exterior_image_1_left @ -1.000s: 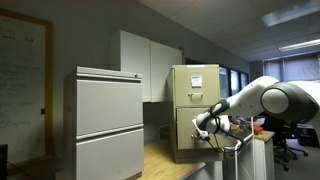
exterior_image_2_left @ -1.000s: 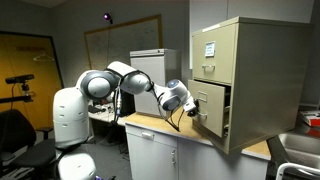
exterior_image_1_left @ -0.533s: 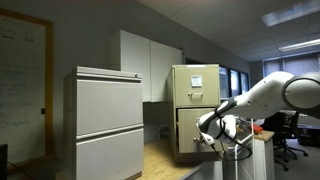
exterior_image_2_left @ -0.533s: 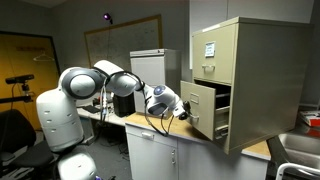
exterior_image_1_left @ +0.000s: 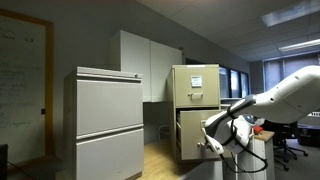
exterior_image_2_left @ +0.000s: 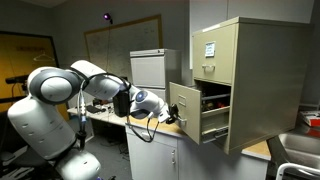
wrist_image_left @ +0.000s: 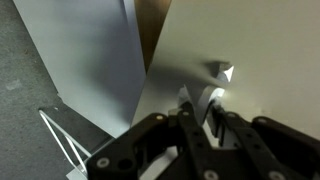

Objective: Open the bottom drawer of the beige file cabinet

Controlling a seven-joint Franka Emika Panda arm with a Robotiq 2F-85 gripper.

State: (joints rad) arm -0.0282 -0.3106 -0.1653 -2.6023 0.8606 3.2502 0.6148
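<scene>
The small metal handle (exterior_image_2_left: 181, 122), between my gripper's fingers, comes back next, away from the beige cabinet (exterior_image_2_left: 255, 70), widening the drawer's opening, and then my gripper releases it.
The beige file cabinet (exterior_image_1_left: 197, 84) (exterior_image_2_left: 255, 70) stands on a wooden counter, with white paper on its top drawer front. Its bottom drawer (exterior_image_1_left: 189, 135) (exterior_image_2_left: 186, 111) is pulled well out, and its dark inside shows in an exterior view. My gripper (exterior_image_1_left: 210, 146) (exterior_image_2_left: 166, 107) is at the drawer front. In the wrist view the fingers (wrist_image_left: 200, 108) are closed around the small metal handle (wrist_image_left: 206, 97) on the pale drawer front (wrist_image_left: 260, 50).
A wider pale grey cabinet (exterior_image_1_left: 108, 120) stands nearer the camera, with white wall cupboards (exterior_image_1_left: 150, 65) behind it. The wooden counter (exterior_image_2_left: 150, 124) carries the beige cabinet. A white cabinet (exterior_image_2_left: 150, 68) and a whiteboard (exterior_image_2_left: 120, 40) stand behind my arm.
The bottom drawer has slid out from nearly shut to well open. My gripper and arm have drawn back from the cabinet with the handle in the fingers.
</scene>
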